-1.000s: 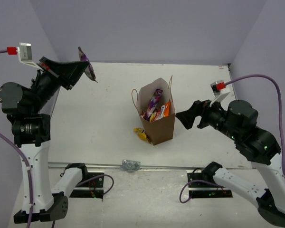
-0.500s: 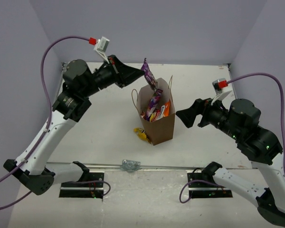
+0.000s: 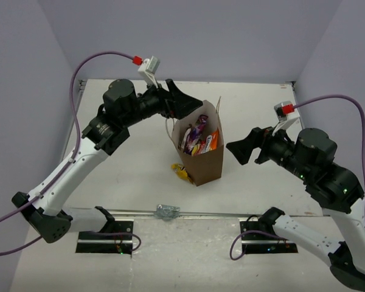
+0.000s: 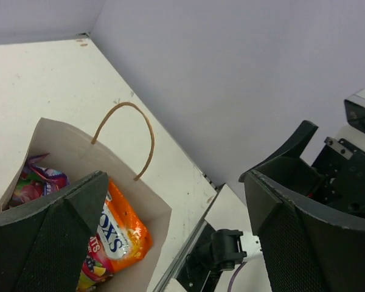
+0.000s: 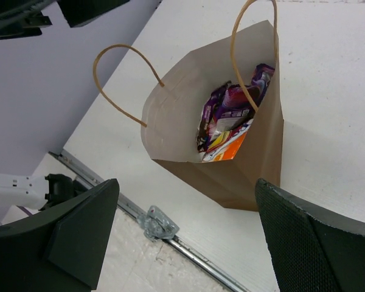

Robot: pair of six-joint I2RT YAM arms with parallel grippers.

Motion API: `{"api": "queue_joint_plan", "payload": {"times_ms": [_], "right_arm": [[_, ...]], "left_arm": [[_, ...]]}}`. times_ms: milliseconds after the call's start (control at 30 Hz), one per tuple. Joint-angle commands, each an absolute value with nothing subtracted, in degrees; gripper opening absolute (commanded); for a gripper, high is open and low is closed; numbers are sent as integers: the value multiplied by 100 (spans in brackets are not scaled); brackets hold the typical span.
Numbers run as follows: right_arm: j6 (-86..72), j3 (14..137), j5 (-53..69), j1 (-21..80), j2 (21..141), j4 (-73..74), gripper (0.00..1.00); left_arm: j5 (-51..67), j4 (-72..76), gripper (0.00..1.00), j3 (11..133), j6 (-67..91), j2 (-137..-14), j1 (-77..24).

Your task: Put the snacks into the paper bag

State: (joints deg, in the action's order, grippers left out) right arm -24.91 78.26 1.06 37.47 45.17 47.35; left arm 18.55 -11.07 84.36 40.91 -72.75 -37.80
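Next, the right gripper swings past the bag and down onto the yellow piece's near end, which is below the gripper, to its left in the top view.
The paper bag stands upright mid-table with its mouth open. Inside it are purple wrappers and the orange FOX'S bag. A small yellow piece lies on the table against the bag's near-left foot. My left gripper hovers open over the bag's far-left rim with nothing between its fingers. In the left wrist view the FOX'S bag and a purple wrapper sit just below the left gripper. My right gripper stands open to the right of the bag, empty; its view looks down into the bag.
A small crumpled silvery packet lies on the rail at the table's near edge, also visible in the right wrist view. The bag's string handles stick up above its rim. Purple walls close the far and side edges.
My left arm swung from the far left to over the bag carrying a purple packet, then opened; the packet is no longer in its fingers. The right arm stayed put.
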Motion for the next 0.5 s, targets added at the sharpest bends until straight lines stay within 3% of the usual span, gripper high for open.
{"api": "queue_joint_plan", "payload": {"times_ms": [0, 167, 333, 467], "right_arm": [[-2514, 7911, 298, 3735, 4474, 4667, 96], [-2189, 7429, 1185, 3762, 4465, 4703, 97], [-2258, 5882, 1825, 3911, 3798, 3807, 97], [-2574, 5081, 1856, 4995, 3727, 3034, 97]], "left_arm": [[1793, -1379, 100, 8735, 3719, -7330, -3788], [1583, -1915, 100, 8957, 3410, -6331, -3788], [697, -2592, 100, 7940, 3305, -5048, -3788], [387, -2716, 100, 6764, 3620, -4317, -3788]]}}
